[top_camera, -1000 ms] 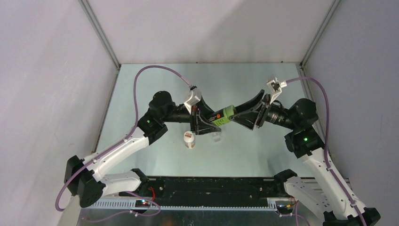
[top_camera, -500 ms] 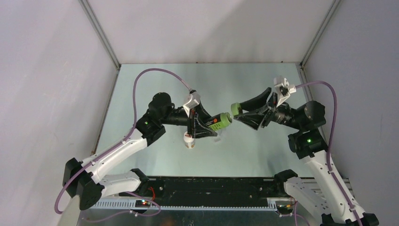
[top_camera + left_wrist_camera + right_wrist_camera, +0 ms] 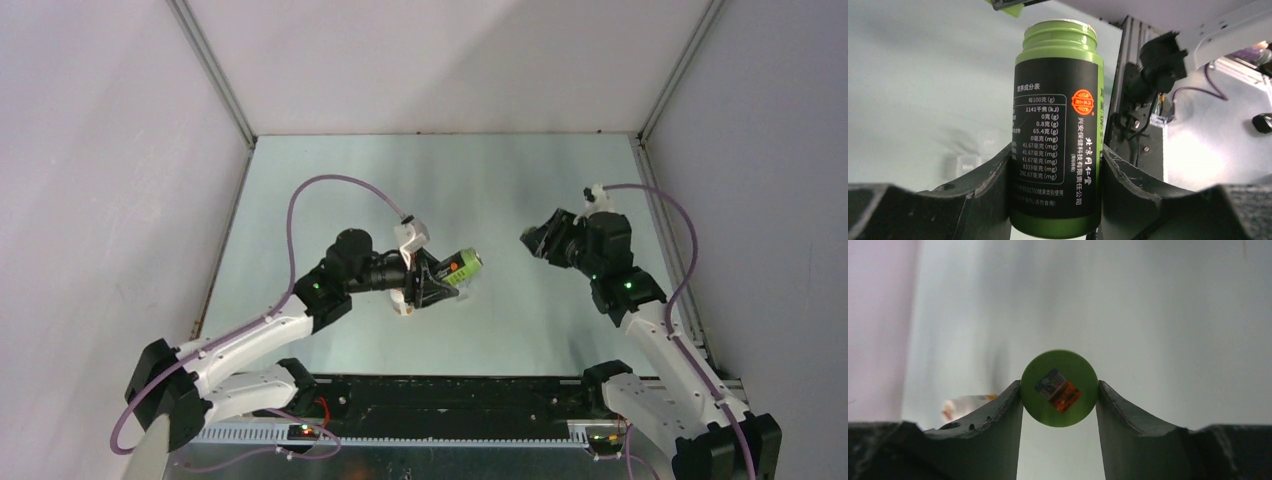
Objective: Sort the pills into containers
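The robot's right gripper should next go down and move back toward the base bar to let go of the green cap onto the bare tabletop, because that spot is clear.
My left gripper is shut on a green and black pill bottle, gripped round its lower body. The bottle's neck is uncapped and points away to the right in the top view. My right gripper is shut on the round green cap, holding it by its rim above the table, apart from the bottle. The translucent pill box lies on the table behind the bottle, blurred. In the top view it is mostly hidden under my left gripper.
A small white bottle stands just under my left gripper and shows blurred at the left of the right wrist view. The pale table is walled at the back and both sides. The black base rail runs along the near edge.
My right gripper has pulled the green cap off the bottle and drawn back to the right. My left gripper has moved slightly down and toward the near edge with the uncapped bottle.
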`<state>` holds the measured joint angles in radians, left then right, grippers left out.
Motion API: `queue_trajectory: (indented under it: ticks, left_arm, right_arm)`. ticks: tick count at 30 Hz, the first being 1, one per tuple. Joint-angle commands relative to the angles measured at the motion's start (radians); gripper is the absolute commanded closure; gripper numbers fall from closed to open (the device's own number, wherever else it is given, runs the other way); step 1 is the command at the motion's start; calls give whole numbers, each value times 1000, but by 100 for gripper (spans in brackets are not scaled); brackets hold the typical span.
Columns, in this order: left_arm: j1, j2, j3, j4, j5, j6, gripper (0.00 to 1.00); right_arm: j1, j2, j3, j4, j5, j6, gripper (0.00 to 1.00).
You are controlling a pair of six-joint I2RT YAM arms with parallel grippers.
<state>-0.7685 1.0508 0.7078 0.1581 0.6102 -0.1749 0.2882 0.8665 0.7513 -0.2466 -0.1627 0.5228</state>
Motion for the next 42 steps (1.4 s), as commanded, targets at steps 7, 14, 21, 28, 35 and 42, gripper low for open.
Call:
queue_trajectory:
  ticks: [7,14,21,28,35,42]
  left_arm:
    - [-161,0,-329,429,-394,-120,100]
    - [-187,91,-501,677,-586,-137,100]
    - [-192,201,-590,874,-784,-139,100]
    - [-190,262,-594,893,-901,-127,100]
    - [-183,287,-547,827,-943,-113,100]
    - [-184,301,-504,806,-834,-107,100]
  right_arm:
    - [-2,0,-124,-42,132,91,75]
    - [-2,-23,-125,-60,130,85,75]
    - [-3,-74,-125,-74,122,85,74]
    - [-17,-91,-125,-86,113,80,74]
    - [-20,-45,-127,-107,122,67,74]
    - [-3,65,-137,-118,177,49,72]
